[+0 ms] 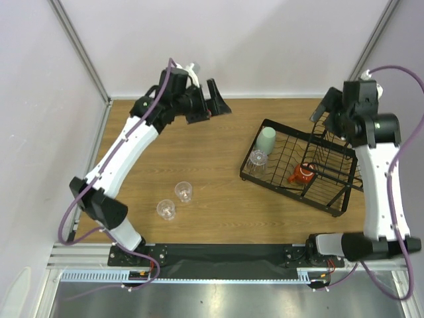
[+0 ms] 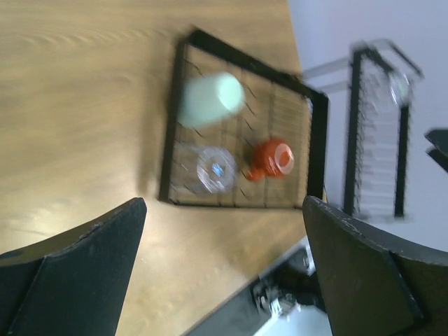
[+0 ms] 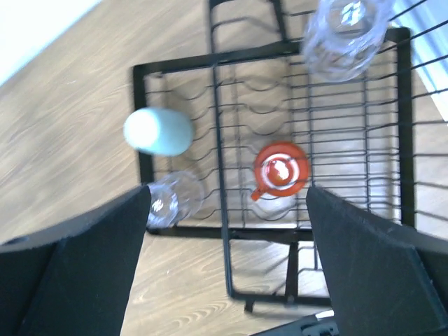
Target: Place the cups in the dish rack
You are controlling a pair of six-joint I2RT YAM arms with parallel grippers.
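Observation:
Next I should move my left gripper back and down to the tumbler nearer the rack (image 1: 278, 177), onto its rack-side rim (image 1: 190, 189), as that tumbler still stands unloaded.
The black wire dish rack (image 1: 278, 177) stands at the right of the wooden table. In its tray lie a mint-green cup (image 1: 266, 140), a clear tumbler (image 1: 257, 159) and an orange-red mug (image 1: 303, 174). The right wrist view shows them too: the mint cup (image 3: 159, 131), the tumbler (image 3: 171, 199), the mug (image 3: 280, 168), and another clear tumbler (image 3: 343, 35) in the taller basket section. Two clear tumblers (image 1: 183, 191) (image 1: 166, 209) stand on the table at the left. My left gripper (image 1: 213, 106) is open and empty, high at the table's far side. My right gripper (image 1: 322, 109) is open and empty above the rack's far end.
The enclosure's pale walls and metal frame posts (image 1: 79, 50) close in the table at the back and sides. The black strip (image 1: 225, 253) with the arm bases runs along the near edge. Bare wood (image 1: 199, 152) lies between the loose tumblers and the rack.

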